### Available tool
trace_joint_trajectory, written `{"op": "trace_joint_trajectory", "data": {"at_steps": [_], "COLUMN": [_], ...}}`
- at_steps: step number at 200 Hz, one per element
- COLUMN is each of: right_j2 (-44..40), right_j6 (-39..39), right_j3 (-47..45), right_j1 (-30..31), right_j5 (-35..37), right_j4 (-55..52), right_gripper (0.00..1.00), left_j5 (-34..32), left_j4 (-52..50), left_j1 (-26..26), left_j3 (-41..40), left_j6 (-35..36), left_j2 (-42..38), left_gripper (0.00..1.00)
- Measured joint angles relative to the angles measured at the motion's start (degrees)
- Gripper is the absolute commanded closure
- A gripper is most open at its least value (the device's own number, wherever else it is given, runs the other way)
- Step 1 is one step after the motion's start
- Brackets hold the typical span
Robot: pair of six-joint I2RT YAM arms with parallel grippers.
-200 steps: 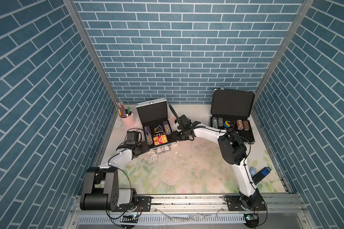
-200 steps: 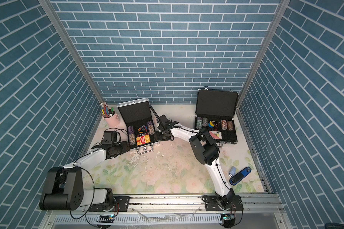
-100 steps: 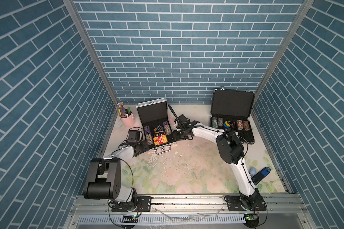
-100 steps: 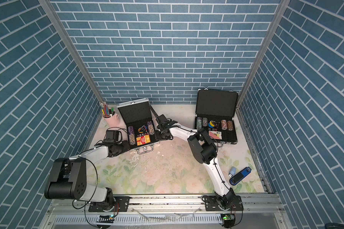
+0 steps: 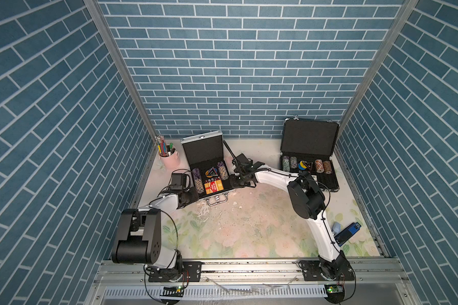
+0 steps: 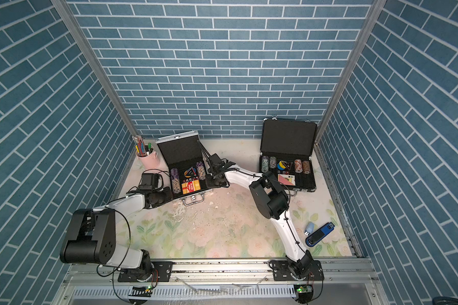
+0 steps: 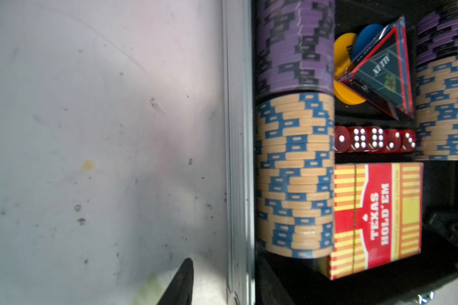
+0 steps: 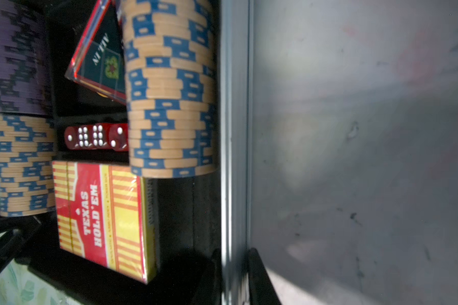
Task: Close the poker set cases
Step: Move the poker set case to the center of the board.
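The front tabletop is clear behind my right gripper. Next it should move back and toward the flat blue object with the silver case (image 5: 202, 150) and release the silver case's side.
The smaller silver poker set case (image 5: 202, 150) (image 6: 181, 149) stands open at the back left, lid upright, with chips, dice and a card deck inside. The larger black poker set case (image 5: 308, 140) (image 6: 287, 137) is open at the back right. My left gripper (image 5: 195, 194) (image 7: 226, 280) straddles the silver case's left side wall (image 7: 238, 132); its outer finger (image 7: 181, 285) is still apart from the wall. My right gripper (image 5: 233, 182) (image 8: 234, 253) is shut on the right side wall (image 8: 236, 105), one finger on each side of it.
A pink pencil cup (image 5: 169, 159) stands in the back left corner beside the silver case. A blue and black stick (image 5: 348, 232) and a small pale blue piece (image 5: 336, 227) lie at the front right. Brick walls close in both sides and the back.
Both grippers have narrowed over the silver case's side walls. The left arm has pushed in toward the case's left wall. The right arm has shifted slightly toward the case.
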Motion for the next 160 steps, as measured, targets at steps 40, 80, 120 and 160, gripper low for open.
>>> {"op": "trace_joint_trajectory", "data": {"at_steps": [40,80,120,160], "right_j2": [-4.8,-11.7,-19.6,-27.8], "right_j6": [0.2,1.1,2.9,5.3], "right_j3": [-7.0,-16.5,-27.2,-37.8], "right_j1": [0.1,0.0,-0.7,-1.5], "right_j5": [0.9,1.9,2.5,2.5], "right_j4": [-0.1,-0.4,-0.9,-0.9], "right_gripper": [0.88,0.88,0.89,0.89], "left_j5": [2.9,5.0,6.4,6.2], "left_j4": [-1.7,-2.1,-1.9,-0.6], "left_j1": [-2.1,-5.8,-12.9,-22.2], "left_j3": [-0.4,-1.3,-2.8,-3.2], "left_j6": [-0.5,-1.5,-3.5,-6.7], "left_j2": [0.1,-0.7,-2.0,-1.9], "left_gripper": [0.62,0.62,0.63,0.64]}}
